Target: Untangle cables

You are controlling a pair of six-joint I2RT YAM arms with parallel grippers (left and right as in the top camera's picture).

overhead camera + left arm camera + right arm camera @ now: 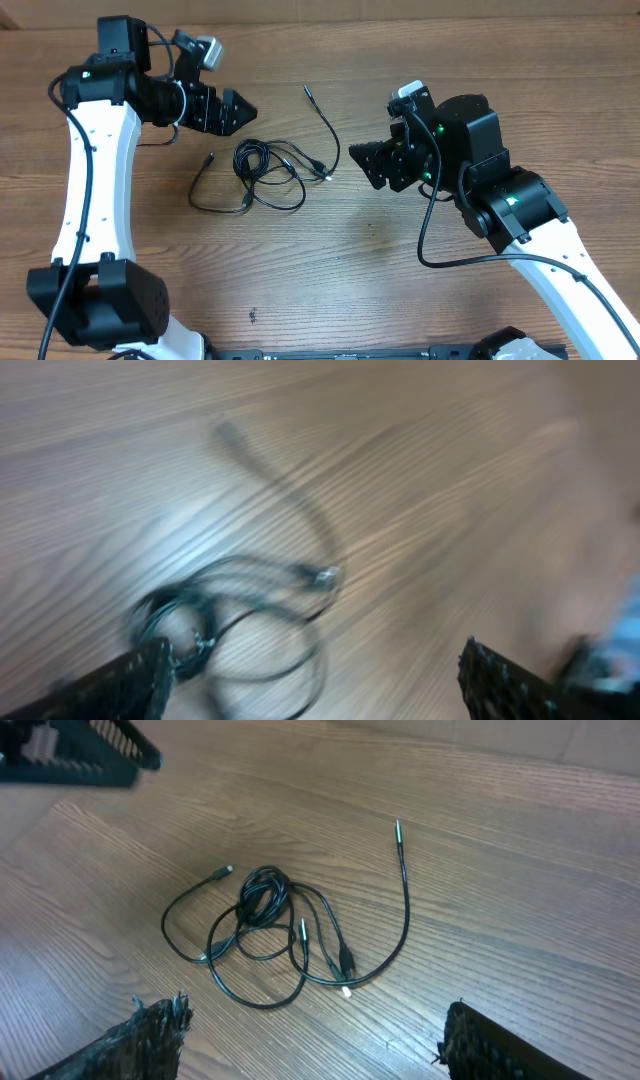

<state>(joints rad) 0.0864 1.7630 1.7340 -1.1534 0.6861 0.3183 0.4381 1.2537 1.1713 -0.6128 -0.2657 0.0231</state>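
Note:
The thickest coil of looped cords comes next, as my left gripper lowers to it, onto its far edge (pixel 251 146) (pixel 167 596).
The cables (pixel 265 170) lie on the wooden table as a small knot of thin black cords with loose loops. One long strand (pixel 325 125) arcs away to the back, and a silvery plug (pixel 327 177) lies at the knot's right side. My left gripper (pixel 245 110) hovers open behind and left of the knot, holding nothing. In the blurred left wrist view the cables (pixel 240 610) sit just ahead of its spread jaws (pixel 315 690). My right gripper (pixel 362 165) is open to the right of the cables (pixel 265 905). Bare wood shows between its fingertips (pixel 320 1045).
The wooden table (pixel 330 280) carries nothing but the cords. The left arm's white link (pixel 95 190) stands along the left side. The right arm's body (pixel 500 200) and its thick black wire (pixel 430 250) fill the right. The left gripper's tip (pixel 80 755) shows in the right wrist view.

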